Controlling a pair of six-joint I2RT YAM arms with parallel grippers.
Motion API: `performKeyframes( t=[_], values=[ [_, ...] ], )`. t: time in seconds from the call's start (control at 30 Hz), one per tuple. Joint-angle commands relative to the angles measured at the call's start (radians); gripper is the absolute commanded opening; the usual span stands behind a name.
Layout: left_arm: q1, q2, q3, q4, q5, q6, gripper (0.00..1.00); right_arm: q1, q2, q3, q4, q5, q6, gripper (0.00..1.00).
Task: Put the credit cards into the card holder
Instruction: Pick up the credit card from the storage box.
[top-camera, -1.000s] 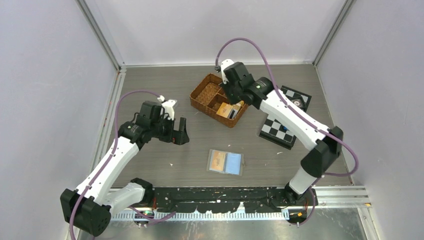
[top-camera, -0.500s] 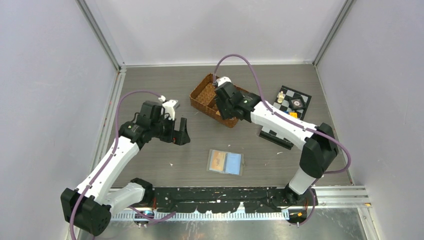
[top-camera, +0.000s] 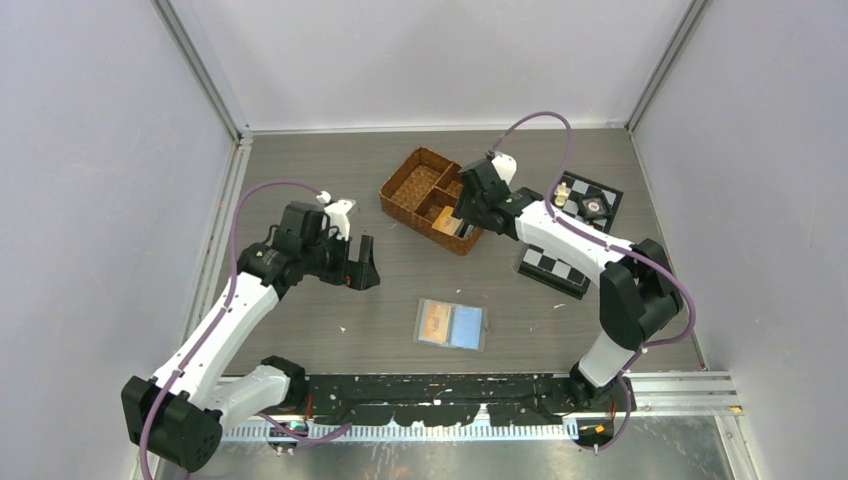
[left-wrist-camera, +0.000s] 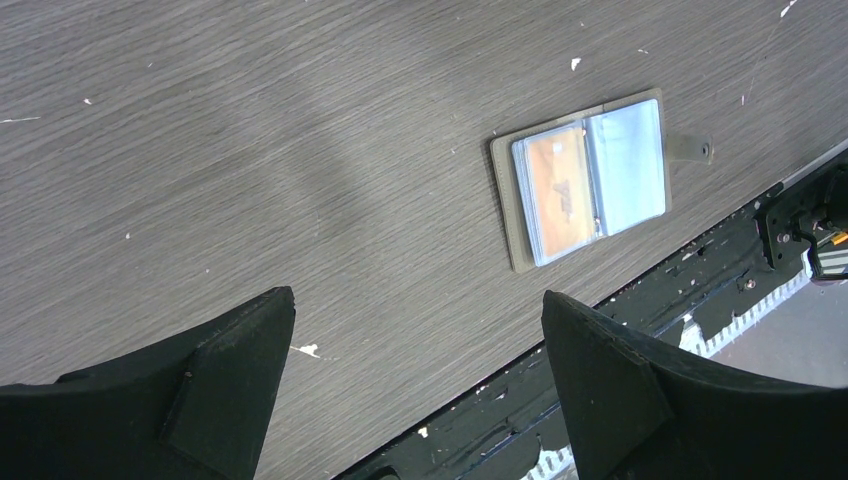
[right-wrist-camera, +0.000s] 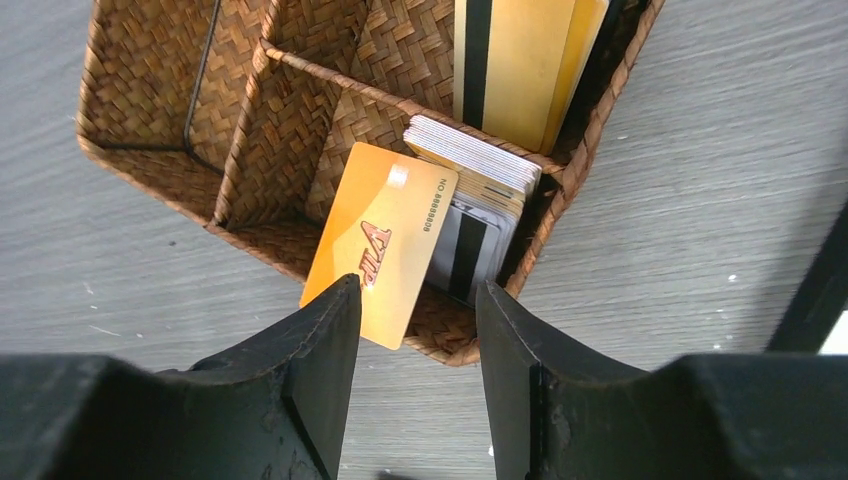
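Note:
The orange card's edge by the pale cards leans free above the stack of pale cards, so the robot's right gripper will lower and tilt to straddle that edge, then close.
The card holder (top-camera: 452, 325) (left-wrist-camera: 590, 180) lies open flat near the table's front, with an orange card in its left clear sleeve. More credit cards sit in the wicker basket (top-camera: 415, 180) (right-wrist-camera: 150, 60). An orange card (right-wrist-camera: 385, 240) (top-camera: 447, 222) leans over the basket's near rim, beside a stack of pale cards (right-wrist-camera: 475, 170) and upright gold cards (right-wrist-camera: 515, 65). My right gripper (top-camera: 468, 215) (right-wrist-camera: 420, 290) hovers open just above the near rim, and the orange card's lower corner shows beside its left finger. My left gripper (top-camera: 358, 268) (left-wrist-camera: 417, 298) hangs wide open over bare table, left of the holder.
A folded checkerboard (top-camera: 558, 265) lies right of the basket, partly under my right arm. The board's far part (top-camera: 590, 195) carries small pieces. A black rail (top-camera: 430, 395) runs along the table's near edge. Grey walls close in the left, right and back.
My right gripper was shut a second ago and now stands open. Its arm has come down over the basket's near-right compartment. The left arm has not moved.

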Motion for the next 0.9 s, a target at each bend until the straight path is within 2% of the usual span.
performKeyframes(
  t=[0.0,0.37,0.87],
  values=[
    [0.007,-0.015,-0.001,0.024,-0.004,0.014,0.96,-0.013,-0.007,-0.024,0.123,-0.04,0.162,0.52],
    [0.007,-0.018,-0.001,0.022,-0.004,0.012,0.96,-0.02,0.031,-0.05,0.129,-0.013,0.317,0.54],
    [0.007,-0.018,0.0,0.021,-0.003,0.009,0.96,-0.018,0.13,-0.026,0.126,0.011,0.355,0.52]
  ],
)
